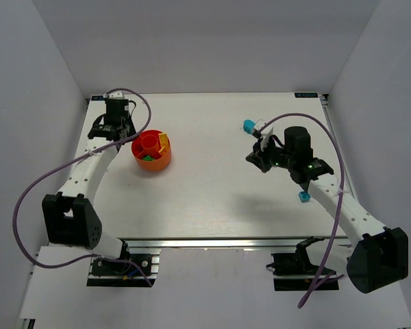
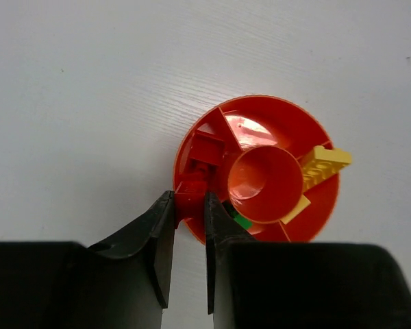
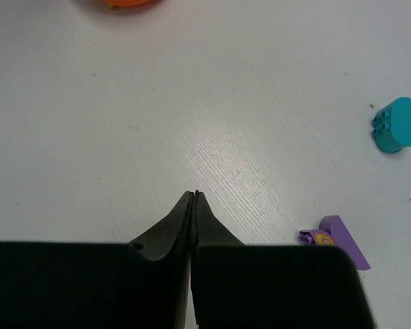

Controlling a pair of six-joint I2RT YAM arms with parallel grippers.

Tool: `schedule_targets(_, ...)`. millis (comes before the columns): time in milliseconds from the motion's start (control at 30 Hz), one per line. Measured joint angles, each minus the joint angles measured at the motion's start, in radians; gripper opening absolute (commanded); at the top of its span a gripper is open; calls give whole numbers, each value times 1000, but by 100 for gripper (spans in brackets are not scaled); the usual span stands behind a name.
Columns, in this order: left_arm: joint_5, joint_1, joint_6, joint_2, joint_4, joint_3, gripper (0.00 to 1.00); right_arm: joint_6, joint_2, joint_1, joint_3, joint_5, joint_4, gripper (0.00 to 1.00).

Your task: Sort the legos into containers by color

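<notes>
Other red legos are already in the bowl section just below my left gripper. I should lower my left gripper to that section next and release the red lego there.
The container, a round orange-red bowl [image 1: 151,151] [image 2: 260,116] with a raised centre ring, stands left of the table's middle. Yellow legos [image 2: 325,164], a green lego [image 2: 242,221] and red legos [image 2: 205,147] lie in its sections. My left gripper [image 2: 190,204] [image 1: 128,138] is shut on a red lego [image 2: 190,195] right at the bowl's near rim. My right gripper [image 3: 194,197] [image 1: 251,159] is shut with nothing between its fingers, above bare table. A cyan lego [image 3: 397,125] [image 1: 248,125] and a purple lego [image 3: 337,240] lie behind it. A blue lego [image 1: 303,197] sits near the right arm.
The white table's [image 1: 205,205] back edge and side edges meet grey walls. The right arm's cable [image 1: 329,137] loops over the right side of the table.
</notes>
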State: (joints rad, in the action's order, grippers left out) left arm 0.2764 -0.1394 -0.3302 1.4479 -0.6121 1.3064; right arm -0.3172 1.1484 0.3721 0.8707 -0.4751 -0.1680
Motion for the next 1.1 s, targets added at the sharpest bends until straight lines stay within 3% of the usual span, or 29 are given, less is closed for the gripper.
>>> schedule_targets(200,-35,38,19,127,7,3,2,0,0,-27,0,-31,0,0)
schedule_targets(300,-51,51,27,171,9,20,8,0,0,-39,0,-44,0,0)
schedule_targets(533,-86,69,45,203,22,40,32,1,0,-60,0,-69,0,0)
schedule_targets(833,-134,73,56,224,29,56,36,5,1,-86,0,-85,-1,2)
schedule_targets(867,-138,73,57,225,29,56,41,5,1,-90,0,-87,-1,3)
schedule_targets(933,-144,73,62,228,29,57,52,6,1,-92,0,-90,-1,6)
schedule_targets(1033,-147,73,61,232,29,58,58,11,3,-98,0,-97,-1,16)
schedule_targets(1067,-147,73,61,232,29,58,58,13,4,-101,0,-99,-2,20)
schedule_targets(1100,-146,73,60,232,29,58,58,14,4,-104,0,-101,-2,32)
